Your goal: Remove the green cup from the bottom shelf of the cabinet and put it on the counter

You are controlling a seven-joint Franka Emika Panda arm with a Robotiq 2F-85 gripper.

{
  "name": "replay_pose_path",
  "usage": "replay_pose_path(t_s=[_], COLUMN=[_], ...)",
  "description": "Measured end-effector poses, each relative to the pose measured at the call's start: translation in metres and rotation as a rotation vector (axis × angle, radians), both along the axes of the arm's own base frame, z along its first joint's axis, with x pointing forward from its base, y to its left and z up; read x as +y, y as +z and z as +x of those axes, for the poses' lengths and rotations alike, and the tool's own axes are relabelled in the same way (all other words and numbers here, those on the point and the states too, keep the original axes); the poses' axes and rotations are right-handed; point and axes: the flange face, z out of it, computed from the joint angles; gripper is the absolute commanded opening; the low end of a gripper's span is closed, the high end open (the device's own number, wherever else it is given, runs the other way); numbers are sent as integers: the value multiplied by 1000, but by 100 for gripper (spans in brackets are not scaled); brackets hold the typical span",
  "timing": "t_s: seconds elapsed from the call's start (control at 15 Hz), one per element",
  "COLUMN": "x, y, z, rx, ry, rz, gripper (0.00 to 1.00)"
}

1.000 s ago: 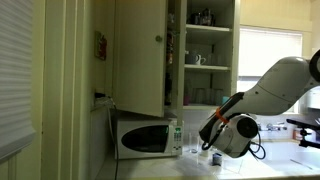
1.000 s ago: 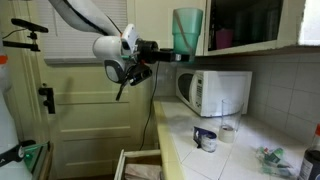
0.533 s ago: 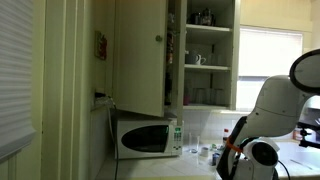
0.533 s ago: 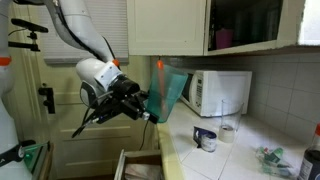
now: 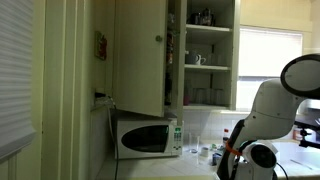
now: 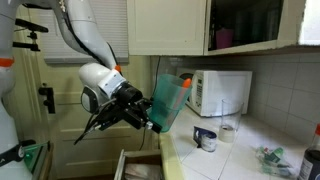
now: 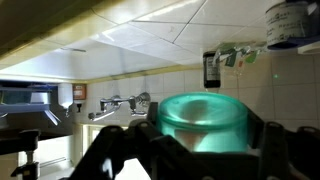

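Note:
The robot next needs to lower its gripper to the bare counter end (image 6: 187, 160) by the blue-and-white can below, and turn the tilted cup upright to release it standing.
My gripper (image 6: 150, 117) is shut on the translucent green cup (image 6: 170, 100) and holds it tilted in the air, just off the near end of the pale counter (image 6: 195, 160) and in front of the microwave. In the wrist view the green cup (image 7: 203, 122) fills the space between the black fingers (image 7: 200, 150), and the picture stands upside down. The cream cabinet (image 5: 140, 55) hangs open above, with its bottom shelf (image 5: 205, 106) and two higher boards. In an exterior view the cabinet (image 6: 170, 25) is well above the cup.
A white microwave (image 6: 220, 90) stands on the counter under the cabinet. A blue-and-white can (image 6: 205, 138) and a small white cup (image 6: 227, 132) sit in front of it. A purple cup (image 6: 222, 38) is inside the cabinet. An open drawer (image 6: 140, 166) juts out below the counter's end.
The arm has come down from cabinet height to just above the counter's end, carrying the green cup, which now tilts. Since half a second ago it has shifted only slightly.

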Motion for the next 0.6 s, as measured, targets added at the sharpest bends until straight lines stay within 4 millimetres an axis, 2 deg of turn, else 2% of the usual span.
replay_pose_path(t_s=[0.27,0.6], x=[-5,-42], y=[-33,-69], z=[10,15], rx=[86,119], ry=[59,-59], rz=[-15,-25], gripper=[51,51])
